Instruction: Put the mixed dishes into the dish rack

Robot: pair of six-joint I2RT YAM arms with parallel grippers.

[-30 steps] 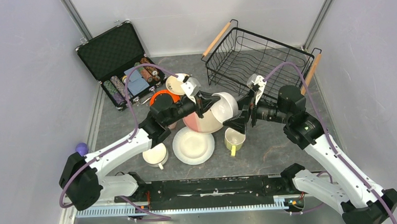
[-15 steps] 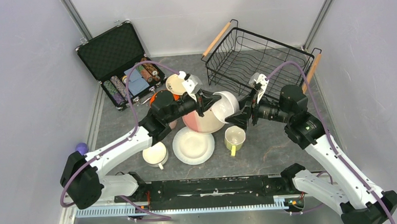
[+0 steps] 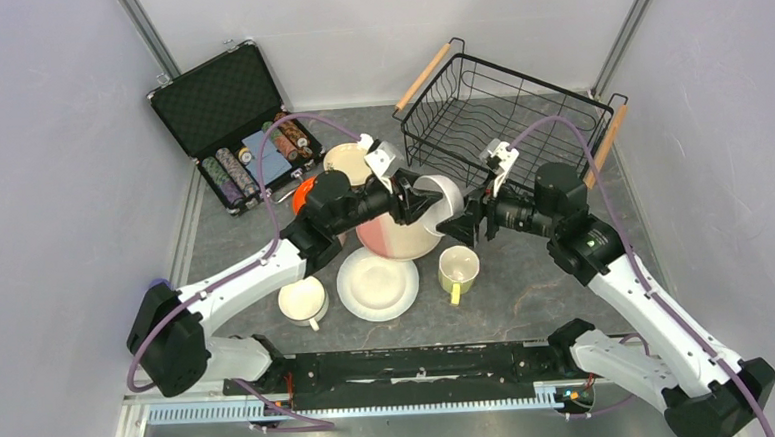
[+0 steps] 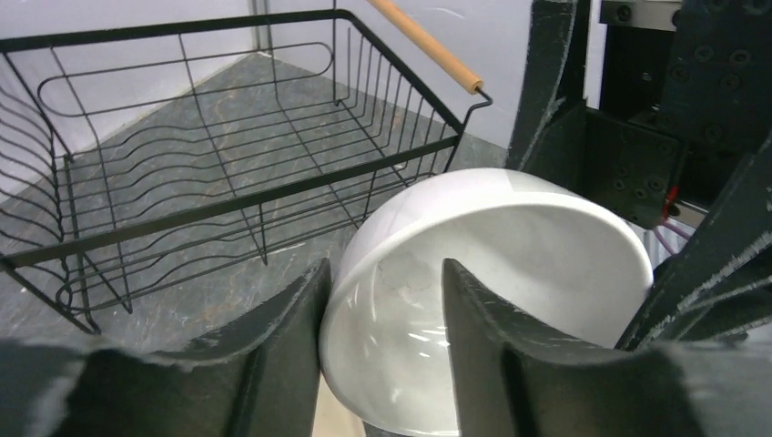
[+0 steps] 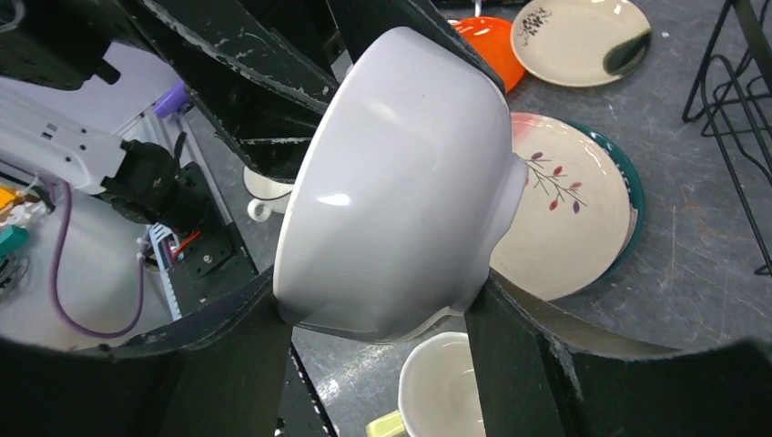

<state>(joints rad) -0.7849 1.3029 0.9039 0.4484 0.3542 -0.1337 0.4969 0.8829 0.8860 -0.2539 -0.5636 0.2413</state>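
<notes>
Next, my right gripper swings outward, turning, and releases the bowl inside the rack's empty end (image 3: 551, 133), since that lies outward, to its right in the top view.
The small white bowl (image 3: 441, 204) hangs tilted above the table, just in front of the dish rack (image 3: 531, 78). My right gripper (image 3: 456, 221) is shut on it: in the right wrist view both fingers press the outer sides of the white bowl (image 5: 401, 182). My left gripper (image 3: 410, 199) is open. In its wrist view one finger stands outside the white bowl's (image 4: 510, 246) rim and one inside. The black wire dish rack (image 4: 228, 205) is empty.
Below the bowl lie a pink-cream plate (image 3: 395, 240) on a teal-rimmed plate (image 5: 634, 196), a white plate (image 3: 377, 284), a yellow-green mug (image 3: 458, 270) and a white mug (image 3: 303, 301). An orange plate (image 3: 307, 191) and a spotted cream plate (image 3: 345, 161) lie near the open black case (image 3: 222, 102).
The right gripper has closed onto the white bowl. The left gripper, shut on the bowl's rim before, has opened. Both arms have carried the bowl slightly toward the rack.
</notes>
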